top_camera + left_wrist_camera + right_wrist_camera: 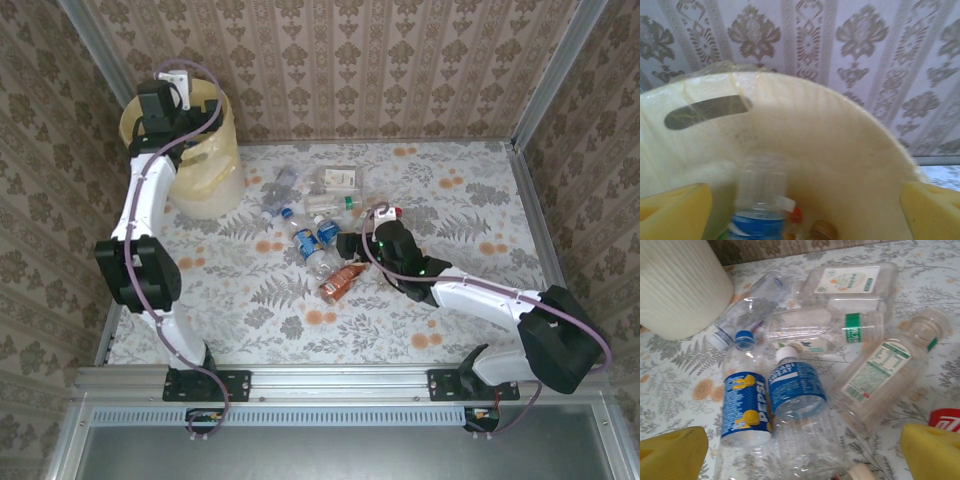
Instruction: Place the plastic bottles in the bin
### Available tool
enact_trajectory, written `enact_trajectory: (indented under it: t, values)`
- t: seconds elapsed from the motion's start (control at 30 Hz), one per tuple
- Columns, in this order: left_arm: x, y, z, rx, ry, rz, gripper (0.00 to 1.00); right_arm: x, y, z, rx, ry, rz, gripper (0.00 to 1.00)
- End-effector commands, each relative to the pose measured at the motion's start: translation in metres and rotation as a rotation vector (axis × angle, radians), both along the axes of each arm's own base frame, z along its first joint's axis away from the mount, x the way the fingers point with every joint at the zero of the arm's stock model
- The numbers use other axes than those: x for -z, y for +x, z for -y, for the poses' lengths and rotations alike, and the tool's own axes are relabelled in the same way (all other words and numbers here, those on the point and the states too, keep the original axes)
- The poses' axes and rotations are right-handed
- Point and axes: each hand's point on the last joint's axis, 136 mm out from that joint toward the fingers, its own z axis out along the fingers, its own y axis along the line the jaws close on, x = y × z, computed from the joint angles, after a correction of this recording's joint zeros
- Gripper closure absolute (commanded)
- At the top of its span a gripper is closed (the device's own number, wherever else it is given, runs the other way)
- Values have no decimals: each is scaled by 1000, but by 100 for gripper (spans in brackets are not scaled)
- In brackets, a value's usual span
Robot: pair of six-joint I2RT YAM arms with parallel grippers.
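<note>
The right gripper draws back, turns and lowers astride the red-labelled bottle (946, 418) next, because the bottle's label shows beside one finger, outside the open gap.
The pale yellow bin (205, 165) stands at the table's far left, and my left gripper (165, 122) hangs over its mouth. In the left wrist view that gripper (800, 220) is open, its yellow pads (672, 210) wide apart above the bin's inner wall (840, 150). Below them a blurred blue-labelled bottle (760, 200) lies among other bottles in the bin. Plastic bottles (315, 215) lie heaped mid-table. My right gripper (343, 246), open, hovers at the heap's right side (800, 460), beside a Pepsi bottle (745, 400) and a blue Pocari Sweat bottle (800, 405).
Squarish green-labelled bottles (875, 375) and a flat clear one (850, 282) lie beyond the blue pair. An orange-labelled bottle (342, 281) rests just near of my right gripper. The bin's outer wall (680, 285) stands left of the heap. Wallpapered walls enclose the table.
</note>
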Motion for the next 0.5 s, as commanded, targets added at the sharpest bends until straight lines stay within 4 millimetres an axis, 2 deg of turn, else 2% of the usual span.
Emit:
enact_trajectory:
  t: [0.0,0.17,0.27,0.33,0.47]
  values:
    - [-48,-27,24,105,-103,102,0,4,2,22,89,2,-71,0]
    - [-74,-45,35,154,-205,153,0,22,-2,61,250,-74,-166,0]
    - [-90,-60,51,241,-295,178,0,37,-12,82,337,-142,-237,0]
    - [-100,-72,63,307,-364,199,0,47,-19,88,359,-162,-280,0]
    - [-109,-94,84,388,-464,204,0,69,-32,83,328,-152,-368,0]
